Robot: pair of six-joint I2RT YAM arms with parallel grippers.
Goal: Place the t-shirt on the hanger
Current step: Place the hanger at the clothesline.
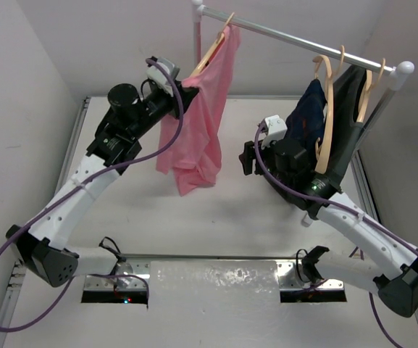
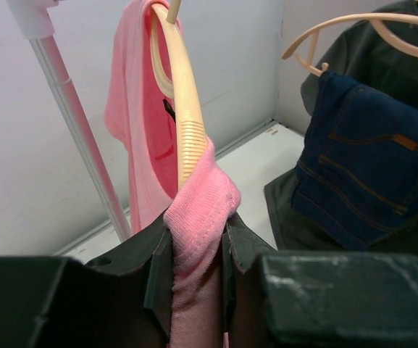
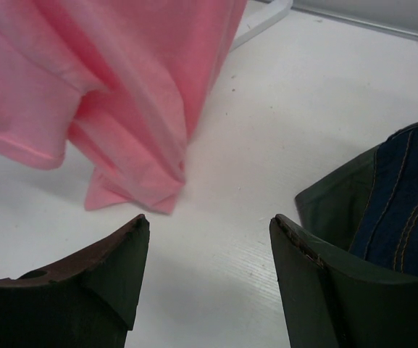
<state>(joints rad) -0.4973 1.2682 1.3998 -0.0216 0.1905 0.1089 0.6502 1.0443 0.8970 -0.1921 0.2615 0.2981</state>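
Observation:
The t-shirt's fold already covers the hanger's tip, just past the bare ribbed part [image 1: 195, 75] [image 2: 193, 154]. My left gripper will next move outward toward the bar and let go of the fold.
The salmon-pink t-shirt [image 1: 207, 116] hangs from the pale wooden hanger [image 1: 214, 49], which hooks on the rail at the back. My left gripper [image 1: 189, 88] is up beside the hanger's lower arm, shut on a bunched fold of the t-shirt [image 2: 200, 206]. In the left wrist view the fold sits between the left gripper's [image 2: 198, 226] pads, right under the ribbed end of the hanger [image 2: 187, 123]. My right gripper [image 1: 248, 156] hovers low over the table, right of the shirt's hem. In its own view the right gripper [image 3: 209, 226] is open and holds nothing, with the t-shirt [image 3: 122, 87] ahead.
A metal rail [image 1: 303, 42] on a white pole [image 1: 197, 32] spans the back. Two more wooden hangers [image 1: 329, 109] carry a navy garment [image 3: 404, 199] and a black one [image 1: 348, 138] close behind my right arm. A shiny sheet [image 1: 212, 279] lies at the near edge.

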